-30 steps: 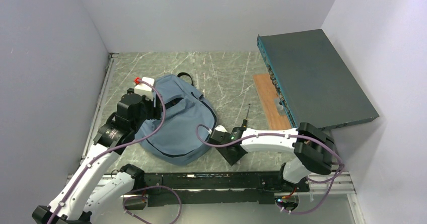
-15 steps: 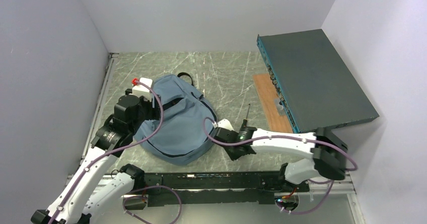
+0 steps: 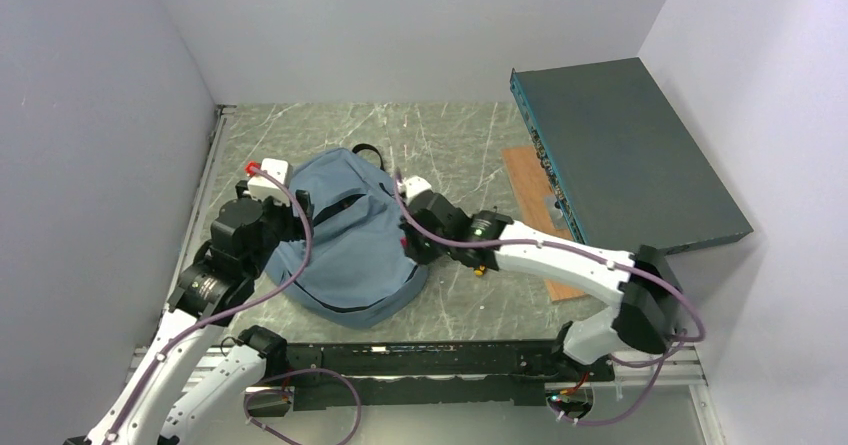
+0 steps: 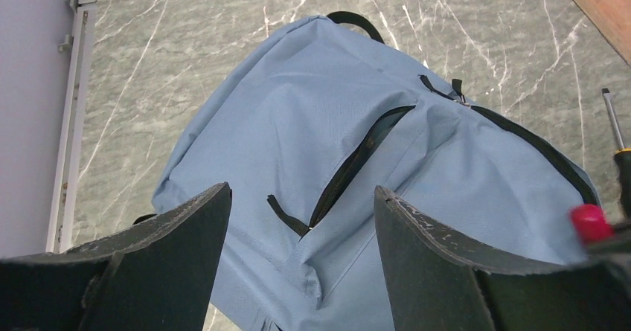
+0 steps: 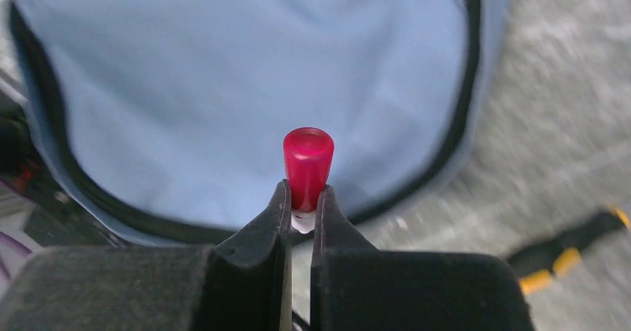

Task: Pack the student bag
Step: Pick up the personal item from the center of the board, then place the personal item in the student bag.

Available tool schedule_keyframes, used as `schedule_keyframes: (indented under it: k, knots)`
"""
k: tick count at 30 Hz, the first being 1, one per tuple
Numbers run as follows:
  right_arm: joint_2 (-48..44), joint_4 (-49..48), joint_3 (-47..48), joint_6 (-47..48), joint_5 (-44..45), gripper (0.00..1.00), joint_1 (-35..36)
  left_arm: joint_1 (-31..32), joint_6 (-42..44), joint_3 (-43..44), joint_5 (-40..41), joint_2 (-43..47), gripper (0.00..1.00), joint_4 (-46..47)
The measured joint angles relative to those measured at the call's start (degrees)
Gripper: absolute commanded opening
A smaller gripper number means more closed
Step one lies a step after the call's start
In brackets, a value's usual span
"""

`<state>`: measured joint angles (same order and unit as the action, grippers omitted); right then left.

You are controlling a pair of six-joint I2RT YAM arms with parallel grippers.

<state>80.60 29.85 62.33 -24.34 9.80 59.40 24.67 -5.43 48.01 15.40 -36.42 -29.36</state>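
Note:
The bag's middle zip [image 3: 338, 207] gapes outward of my right gripper, left in the top view. My right gripper will move that way next and release the stick inside the bag.
The student bag [image 3: 350, 240], dusty-blue with black zippers, lies flat on the marble table left of centre; its zip [image 4: 357, 160] stands partly undone. My left gripper [image 4: 301, 197] hangs open above the bag's [image 4: 298, 115] upper left edge with nothing between its fingers [image 4: 171, 234]. My right gripper [image 5: 301, 197] is shut on a small red-capped stick [image 5: 307, 164] with a whitish body, held at the bag's [image 5: 223, 71] right edge. In the top view that gripper [image 3: 408, 237] sits against the bag's right side.
A black-and-yellow screwdriver [image 5: 573, 253] lies on the table right of the bag, mostly under my right arm [image 3: 560, 255]. A dark teal flat box [image 3: 625, 155] leans at the back right over a wooden board [image 3: 530, 185]. Walls close in on three sides.
My right arm swung left from beside the screwdriver to the bag's right edge, its jaws closing on the red-capped stick. My left arm drew back slightly to the left.

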Motion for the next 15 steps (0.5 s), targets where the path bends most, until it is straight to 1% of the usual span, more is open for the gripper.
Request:
schedule_keyframes:
  k: [3,7,9,15]
  knots:
    - [6.05,-6.19,4.61,0.59,-4.70,0.00,-1.25,0.00,-0.04,-0.02,0.48,0.74,0.75,0.00]
    - [13.25,-13.84,7.54,-0.50,-14.25,0.00,-3.89,0.00,-0.04,-0.24,0.83,1.79,0.75,0.04]
    - [16.76,-16.59,9.38,-1.64,-17.62,0.00,-4.87,0.00,-0.04,-0.33,0.96,2.14,0.75,0.11]
    - [26.25,-25.42,15.82,-6.16,-22.51,0.00,-5.81,0.00,-0.02,-0.50,1.27,2.43,0.75,0.44]
